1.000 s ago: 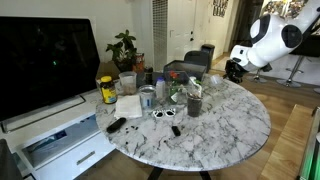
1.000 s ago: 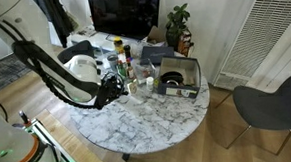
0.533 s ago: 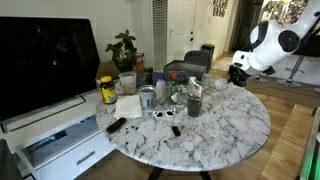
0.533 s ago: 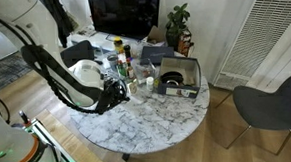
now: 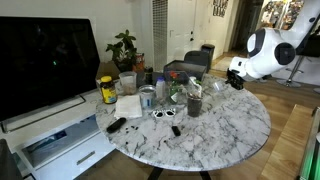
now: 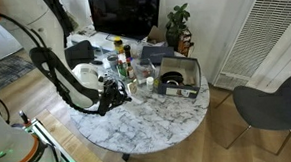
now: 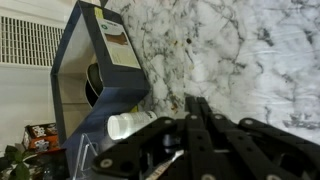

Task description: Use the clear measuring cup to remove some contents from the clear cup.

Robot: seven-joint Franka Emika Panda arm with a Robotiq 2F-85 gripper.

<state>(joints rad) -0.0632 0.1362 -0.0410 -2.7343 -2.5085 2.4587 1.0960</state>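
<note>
My gripper comes down next toward the bare marble near the table's edge and releases there. That part of the marble lies open, apart from the crowded cluster of things.
The clear cup [image 5: 194, 101] is tall and narrow with a dark lower part. It stands upright at the near edge of the cluster in the middle of the round marble table [image 5: 235, 125]. A small white bottle [image 6: 149, 84] stands beside the dark box [image 6: 177, 76]; in the wrist view it [image 7: 130, 124] shows sideways next to that box [image 7: 95, 60]. My gripper [image 5: 236, 76] hovers over the table's edge, well apart from the clear cup. In the wrist view its fingers [image 7: 196, 104] are pressed together and hold nothing.
A yellow-lidded jar [image 5: 106, 90], a wider pale clear container [image 5: 127, 83], a silver can [image 5: 148, 97], a white cloth [image 5: 128, 106] and sunglasses [image 5: 165, 114] crowd the table's far side. A potted plant [image 5: 124, 46] and a large dark screen [image 5: 45, 60] stand behind.
The arm has shifted slightly lower and inward toward the table over the last second. The fingers stay together. The objects on the table have not moved.
</note>
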